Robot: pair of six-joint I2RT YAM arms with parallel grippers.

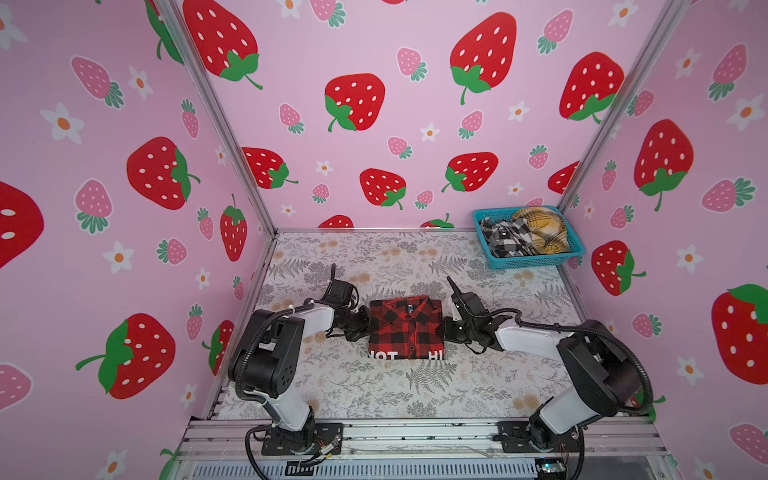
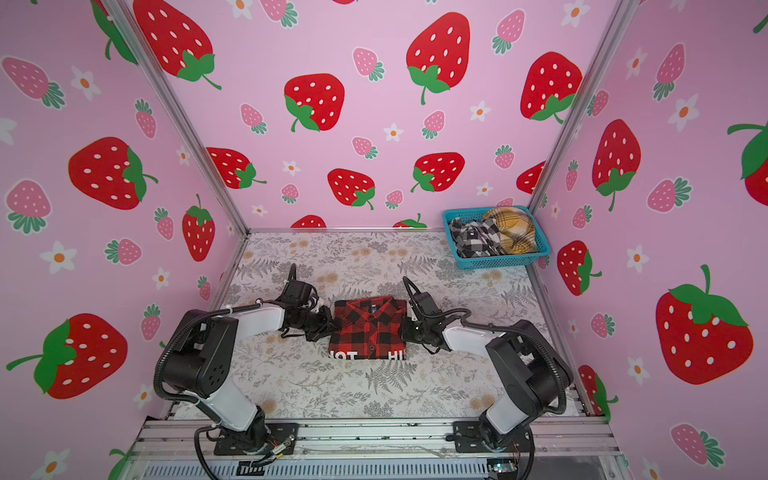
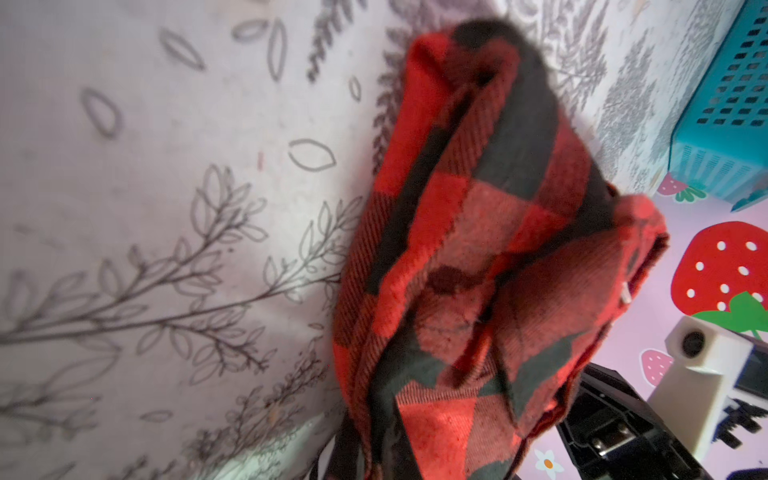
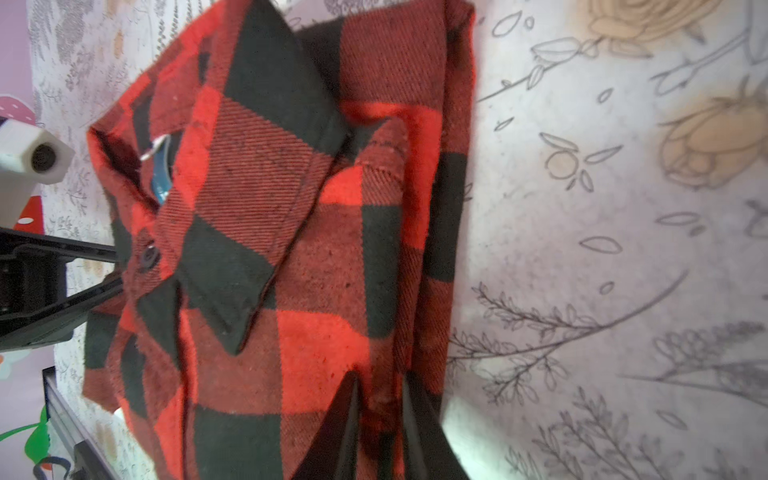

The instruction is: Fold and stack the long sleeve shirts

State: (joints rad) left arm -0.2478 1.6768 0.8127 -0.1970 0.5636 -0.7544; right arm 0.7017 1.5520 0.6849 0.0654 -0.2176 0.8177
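My left gripper will next drag the shirt outward to the side (image 1: 288, 284) opposite the basket and let go of it there, because the bare tabletop by that side lies outward.
A red-and-black check long sleeve shirt (image 1: 405, 328) (image 2: 368, 328) lies folded into a rectangle at mid table, collar toward the back wall and white letters along its near edge. My left gripper (image 1: 368, 322) is at the shirt's left edge, shut on the fabric. In the left wrist view the black finger tips show at the bottom edge, gripping the cloth (image 3: 478, 249). My right gripper (image 1: 444, 328) is at the shirt's right edge. In the right wrist view its two black fingers (image 4: 382, 378) pinch a fold of the shirt (image 4: 291, 249). A black-and-white check shirt (image 1: 505, 239) and a mustard-yellow plaid shirt (image 1: 540, 230) lie crumpled in the basket.
A teal plastic basket (image 1: 536, 262) (image 2: 498, 262) stands in the back right corner of the table. Pink strawberry-print walls close in the table on three sides. An aluminium rail with both arm bases runs along the near edge.
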